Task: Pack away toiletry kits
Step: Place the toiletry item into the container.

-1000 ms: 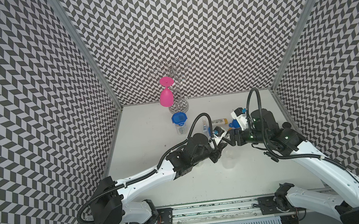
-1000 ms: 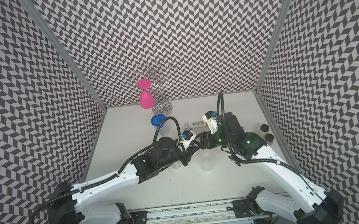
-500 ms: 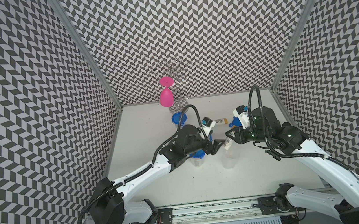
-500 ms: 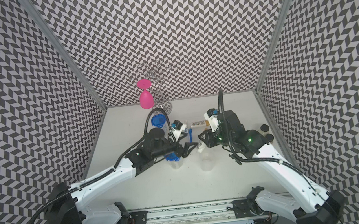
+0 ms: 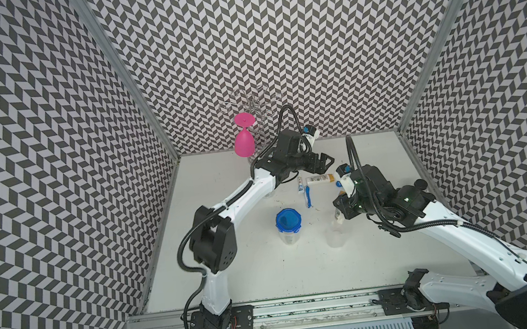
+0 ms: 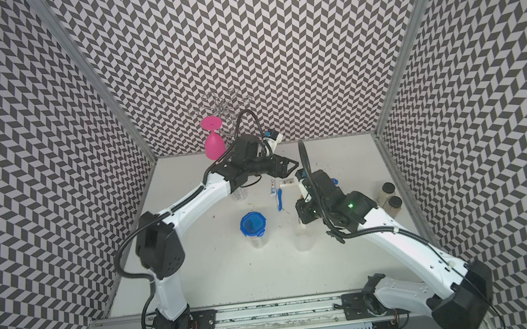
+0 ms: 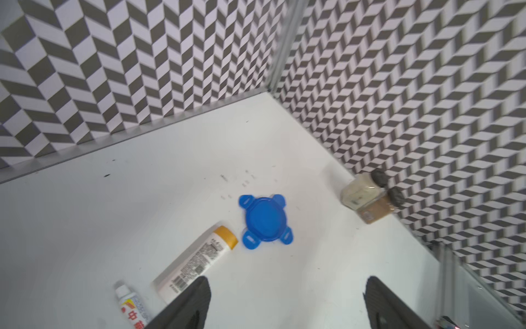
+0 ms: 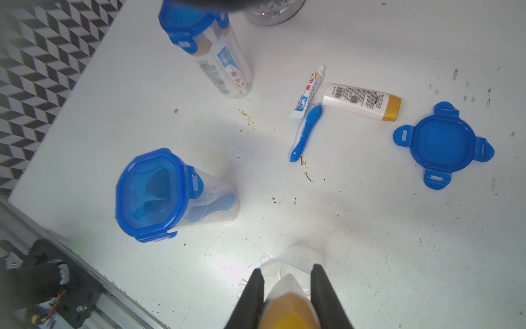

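The second bottle is on the tabletop below, so the left gripper will next tip downward and lower to close across the second bottle's white body [image 5: 317,179] [image 7: 191,265].
My right gripper [image 8: 287,273] is shut on a white bottle [image 8: 288,304] with a yellow-orange cap, its tail end pointing down into the mouth of an open clear jar [image 5: 335,238]. A jar with a blue lid on [image 5: 288,224] stands alone mid-table, a toothbrush inside. Another lidded jar [image 8: 212,57] stands under my left arm. My left gripper [image 5: 325,161] hovers open and empty at the back. Below it lie a second bottle [image 7: 199,257], a toothpaste tube [image 8: 308,91], a blue toothbrush [image 8: 306,134] and a loose blue lid [image 7: 266,220].
A pink goblet [image 5: 244,140] hangs upside down on the silver wire rack [image 5: 250,106] at the back left. Two small brown jars with black lids [image 6: 390,197] stand against the right wall. The metal rail [image 5: 305,305] runs along the front edge.
My left gripper opened, let go of the white bottle, leaving it to my right gripper, and swung away to the back. My right gripper closed on the bottle and stays over the open jar.
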{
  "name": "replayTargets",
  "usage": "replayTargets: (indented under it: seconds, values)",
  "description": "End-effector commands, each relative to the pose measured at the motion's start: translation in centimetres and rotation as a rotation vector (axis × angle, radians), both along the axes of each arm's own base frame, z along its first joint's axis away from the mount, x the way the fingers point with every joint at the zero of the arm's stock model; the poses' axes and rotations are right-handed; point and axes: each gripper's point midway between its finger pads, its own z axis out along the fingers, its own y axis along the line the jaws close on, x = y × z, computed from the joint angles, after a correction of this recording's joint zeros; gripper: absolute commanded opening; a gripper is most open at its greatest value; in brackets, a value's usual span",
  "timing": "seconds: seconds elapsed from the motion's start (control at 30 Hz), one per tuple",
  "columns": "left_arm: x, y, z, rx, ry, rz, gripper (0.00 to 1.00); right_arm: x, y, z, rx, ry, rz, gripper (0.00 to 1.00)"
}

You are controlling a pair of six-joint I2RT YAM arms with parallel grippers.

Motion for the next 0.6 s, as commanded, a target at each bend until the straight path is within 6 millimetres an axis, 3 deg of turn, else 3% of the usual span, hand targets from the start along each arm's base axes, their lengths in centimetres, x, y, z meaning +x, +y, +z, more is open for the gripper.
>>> replayTargets:
  seconds: [0.0,0.13,0.3,0.57]
  values:
    - [2.4,0.8,-5.2,0.201,0.044,0.033,0.87,1.1,0.2,-0.4,-0.035,-0.056,-0.011,0.0]
    - [5.2,0.7,-9.3,0.331,0.011,0.036,0.86,1.6,0.4,-1.1,-0.042,-0.066,-0.01,0.0]
    - [7.0,0.3,-11.7,0.416,-0.058,-0.002,0.86,1.4,0.7,-2.9,-0.037,-0.04,0.001,0.0]
    - [6.3,0.6,-16.0,0.533,-0.078,-0.045,0.88,1.3,1.1,-4.1,-0.028,-0.017,0.01,0.08]
